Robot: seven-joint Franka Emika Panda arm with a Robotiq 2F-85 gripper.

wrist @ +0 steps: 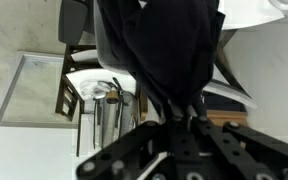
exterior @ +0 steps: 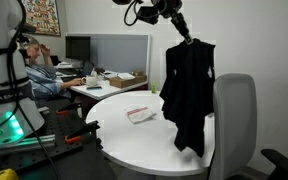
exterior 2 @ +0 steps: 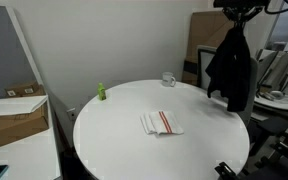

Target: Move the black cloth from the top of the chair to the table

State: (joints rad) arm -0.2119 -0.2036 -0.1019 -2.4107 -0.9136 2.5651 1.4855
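Note:
The bare tabletop (exterior: 161,141) beside the striped cloth is open and lies below and back from my gripper. My gripper needs to move down and back over it next and release the cloth.
The black cloth (exterior: 189,92) hangs limp from my gripper (exterior: 187,40), lifted clear of the light grey chair (exterior: 234,120). Its lower end dangles just above the edge of the round white table (exterior: 134,135). In an exterior view the cloth (exterior 2: 231,68) hangs from the gripper (exterior 2: 234,22) over the table's far right edge (exterior 2: 114,140). In the wrist view the gripper (wrist: 182,118) is shut on the cloth (wrist: 164,45), which fills the upper middle.
A white-and-red striped cloth (exterior: 140,114) lies on the table, also seen in an exterior view (exterior 2: 161,123). A small green bottle (exterior 2: 100,92) and a white cup (exterior 2: 169,79) stand on the table. A cluttered desk with monitor (exterior: 79,50) is behind. A cardboard box (exterior 2: 17,115) sits beside.

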